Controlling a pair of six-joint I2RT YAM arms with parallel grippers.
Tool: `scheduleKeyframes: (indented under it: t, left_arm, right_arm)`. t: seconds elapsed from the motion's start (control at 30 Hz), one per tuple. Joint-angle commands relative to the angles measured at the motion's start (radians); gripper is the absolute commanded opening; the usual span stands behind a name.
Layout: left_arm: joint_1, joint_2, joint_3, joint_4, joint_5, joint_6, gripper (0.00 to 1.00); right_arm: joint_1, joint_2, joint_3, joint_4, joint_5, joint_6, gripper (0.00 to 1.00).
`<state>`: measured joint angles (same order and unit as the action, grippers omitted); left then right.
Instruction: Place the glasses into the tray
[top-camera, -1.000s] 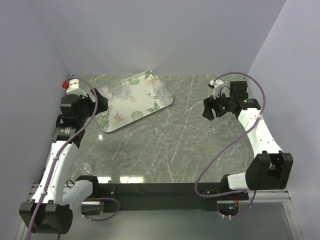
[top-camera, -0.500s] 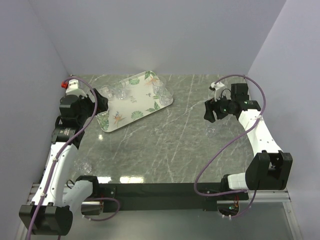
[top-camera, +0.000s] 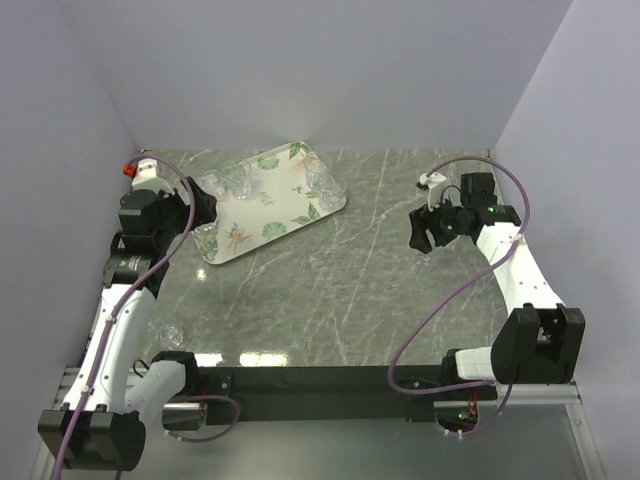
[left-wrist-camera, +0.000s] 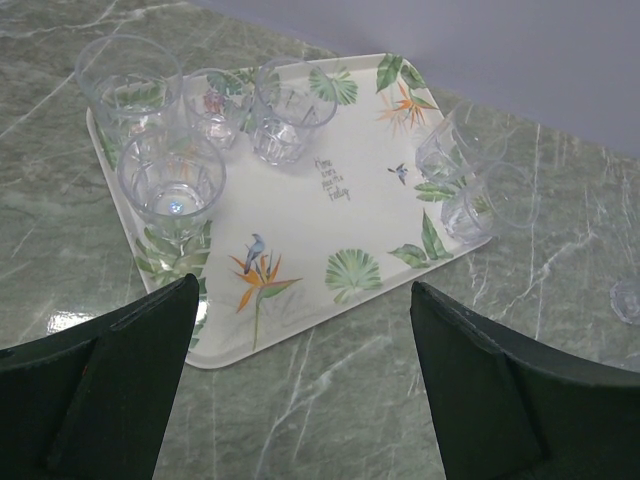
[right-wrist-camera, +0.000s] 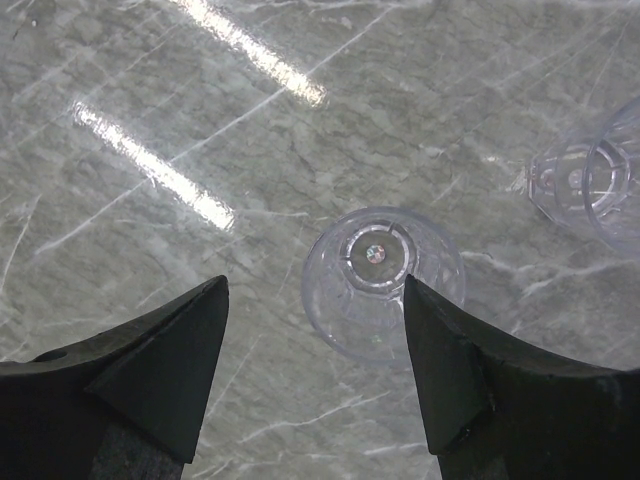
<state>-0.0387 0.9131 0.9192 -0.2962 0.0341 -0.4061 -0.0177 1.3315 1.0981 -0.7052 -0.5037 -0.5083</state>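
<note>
The side of the nearer glass's clear rim that faces the other glass is still outside the open fingers. My right gripper will move down and toward that side next, onto the rim there.
The leaf-printed tray lies at the back left, and several clear glasses stand on its left part. Two more glasses stand at its right edge. My left gripper hangs open over the tray's near edge with nothing between its fingers, and it shows beside the tray from above. My right gripper is open above one glass standing on the table. That glass sits just in front of the right gripper, nearer the right finger.
Another glass sits on the marble to the right of the one under my right gripper. One more glass stands near the left arm at the front left. Grey walls close the table on three sides.
My right gripper has moved a little nearer and lower, toward the glass on the table. The left arm and the tray's glasses have not moved.
</note>
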Motion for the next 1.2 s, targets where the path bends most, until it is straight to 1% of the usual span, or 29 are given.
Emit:
scheduleKeyframes:
  t: [0.0,0.43,0.6,0.77,0.93,1.0,1.03,1.1,1.17]
  left_arm:
    - [0.0,-0.013,0.003,0.04,0.021,0.003,0.93]
    - [0.0,-0.01,0.001,0.04,0.024,0.0,0.93]
    - [0.0,-0.011,0.0,0.04,0.023,0.001,0.93]
    - [0.0,-0.011,0.0,0.04,0.023,0.001,0.93]
    - [0.0,-0.011,0.001,0.04,0.023,0.001,0.93]
    - [0.0,-0.013,0.001,0.04,0.023,0.001,0.93]
    - [0.0,-0.011,0.001,0.04,0.023,0.001,0.93]
    - [0.0,-0.013,0.001,0.04,0.023,0.001,0.93]
    - [0.002,-0.013,0.0,0.04,0.021,0.003,0.93]
  right_arm:
    - [-0.008,-0.028,-0.003,-0.03,0.001,-0.038,0.77]
    - [-0.007,-0.012,-0.021,-0.059,0.04,-0.055,0.77]
    - [-0.008,0.017,-0.029,-0.034,0.134,-0.013,0.77]
    - [-0.007,0.014,-0.029,0.004,0.178,0.025,0.77]
    - [-0.011,0.037,-0.029,0.044,0.278,0.076,0.76]
    - [-0.016,0.064,-0.026,0.046,0.297,0.096,0.7]
    - [-0.016,0.075,-0.023,0.044,0.309,0.1,0.65]
    - [-0.022,0.107,-0.018,0.047,0.317,0.116,0.61]
    - [-0.025,0.136,-0.011,0.047,0.321,0.129,0.55]
